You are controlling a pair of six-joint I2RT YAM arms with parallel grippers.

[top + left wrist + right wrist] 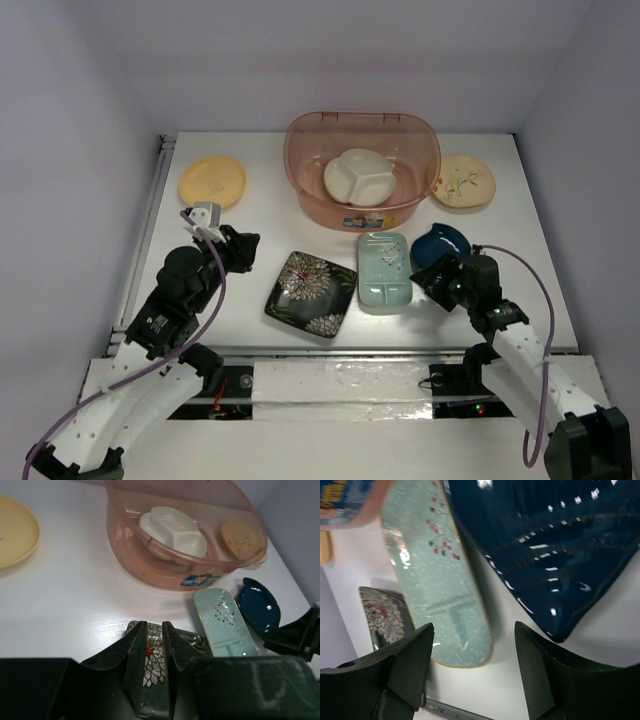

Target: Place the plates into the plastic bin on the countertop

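The robot's right gripper should go down and sideways onto the green plate's near corner (407, 298) (485, 651), because that corner is below the gripper and to its left in the top view.
The pinkish plastic bin (300, 170) stands at the back of the white countertop (250, 225) and holds the cream divided plate (360, 177). The yellow-orange plate (212, 182) lies to its left, the tan speckled plate (463, 181) to its right. In front lie the black floral plate (311, 293), the pale green plate (384, 270) and the dark blue leaf plate (442, 245). My left gripper (155, 630) is partly open and empty, just left of the floral plate (155, 655). My right gripper (474, 630) is open and empty, low between the green plate (435, 575) and the blue plate (545, 545).
A metal rail (150, 230) runs along the table's left edge. White walls close in the back and both sides. The table's front edge (340, 352) lies just in front of the front plates.
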